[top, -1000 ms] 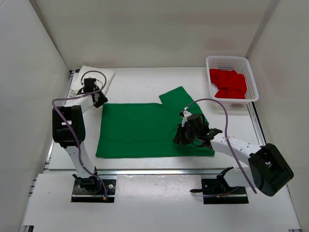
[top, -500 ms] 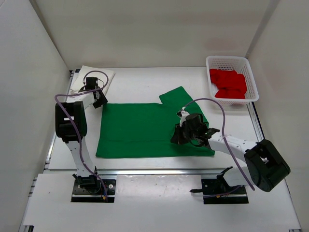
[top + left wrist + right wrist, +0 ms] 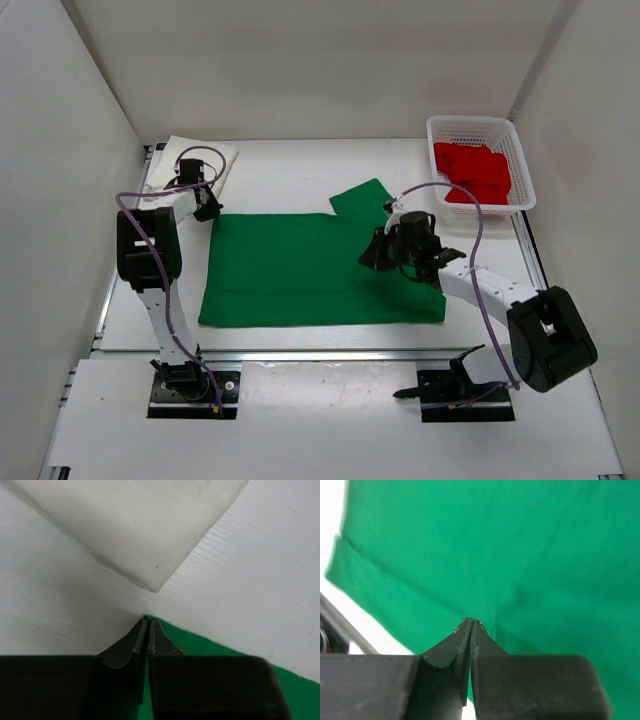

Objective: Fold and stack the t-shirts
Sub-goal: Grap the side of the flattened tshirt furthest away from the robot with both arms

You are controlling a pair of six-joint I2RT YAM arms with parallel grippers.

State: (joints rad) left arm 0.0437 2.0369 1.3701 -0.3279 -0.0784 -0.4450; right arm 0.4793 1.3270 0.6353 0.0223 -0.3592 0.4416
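Observation:
The bright green t-shirt [image 3: 290, 265] lies partly folded with its far corner pinched. Next, my left gripper draws back over the middle of that side of the t-shirt and releases it.
The bright green t-shirt [image 3: 290, 265] lies partly folded on the white table, one sleeve pointing to the back. My left gripper [image 3: 207, 212] is at its far left corner, and in the left wrist view the gripper [image 3: 148, 621] is shut on that green corner [image 3: 225, 655]. The cream-white t-shirt [image 3: 190, 160] lies folded just behind it [image 3: 130, 525]. My right gripper [image 3: 372, 255] is shut over the right half of the green shirt. In the right wrist view its tips [image 3: 471, 621] meet at a small crease in the cloth [image 3: 520, 540]; whether cloth is pinched I cannot tell. The red t-shirt [image 3: 472, 172] is bunched in the basket.
A white mesh basket [image 3: 470, 121] stands at the back right corner. White walls enclose the table on the left, back and right. A metal rail [image 3: 300, 352] runs across the table, just behind both arm bases.
The left jaws have closed on the green shirt's far left corner. The right gripper, still shut, has moved away from me across the green shirt.

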